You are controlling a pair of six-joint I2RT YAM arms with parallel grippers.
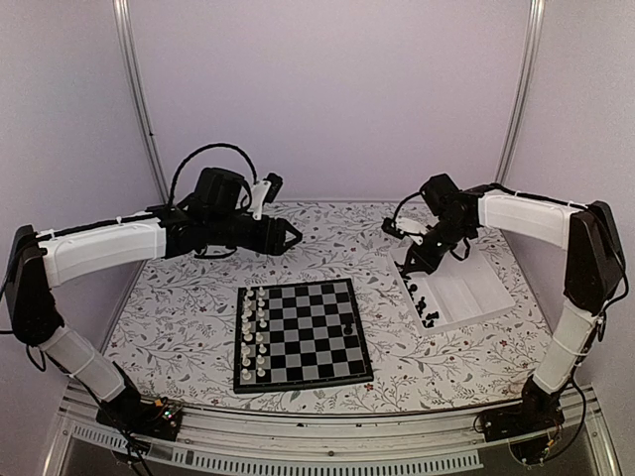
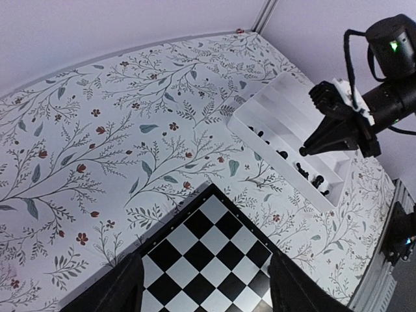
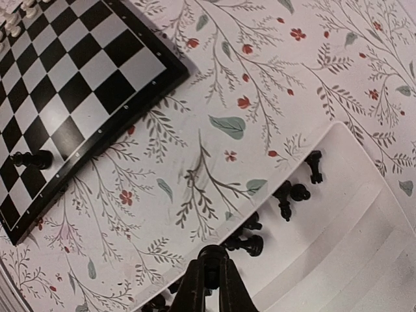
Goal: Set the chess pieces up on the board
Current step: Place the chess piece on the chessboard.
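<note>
My right gripper will move the black piece back and left in the top view, then down onto the empty white square just left of the board's near tray-side corner square.
The board (image 1: pixel 303 332) lies at the table's middle, with one black chess piece (image 1: pixel 347 324) standing near its right side. Several more black chess pieces (image 1: pixel 425 307) lie along the left side of the white tray (image 1: pixel 466 288). My right gripper (image 1: pixel 409 266) hovers over that end of the tray. In the right wrist view it (image 3: pixel 209 276) is shut on a black piece (image 3: pixel 209 260), with loose pieces (image 3: pixel 289 194) just beyond. My left gripper (image 1: pixel 293 238) is open and empty above the table behind the board. In its wrist view the fingers (image 2: pixel 120 286) straddle the board's far corner (image 2: pixel 208 253).
White chessmen (image 1: pixel 253 332) stand in two columns on the board's left side. The ridged tray's right part (image 2: pixel 286 107) holds nothing. The floral tablecloth (image 1: pixel 179 307) surrounds the board. Walls close in at the back and sides.
</note>
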